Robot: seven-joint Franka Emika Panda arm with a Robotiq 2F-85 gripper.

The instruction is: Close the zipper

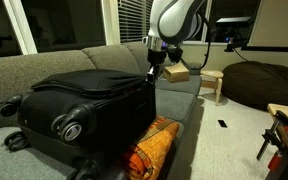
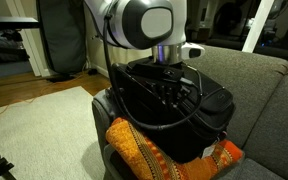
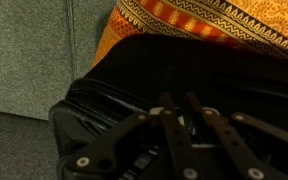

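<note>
My gripper, fingers closed on the zipper pull, draws along the lid-edge seam (image 1: 136, 88) next, which continues to the gripper's right in the wrist view, and releases.
A large black soft suitcase (image 1: 84, 100) lies on a grey couch (image 1: 44, 65), and it shows in both exterior views (image 2: 149, 110). Its thin black zipper (image 3: 94, 100) runs along the lid-edge seam. My gripper (image 1: 154, 68) is down on the suitcase's edge (image 2: 174, 88). In the wrist view the gripper (image 3: 180, 102) has its fingers drawn close together on a small dark piece at the seam, which looks like the zipper pull. The picture is dark there. The seam under the fingers is hidden.
An orange patterned cushion (image 1: 154, 145) leans against the suitcase (image 2: 154, 155) and fills the top of the wrist view (image 3: 214, 20). A wooden stool (image 1: 214, 82) and a dark beanbag (image 1: 264, 80) stand beyond the couch, and a cardboard box sits on it.
</note>
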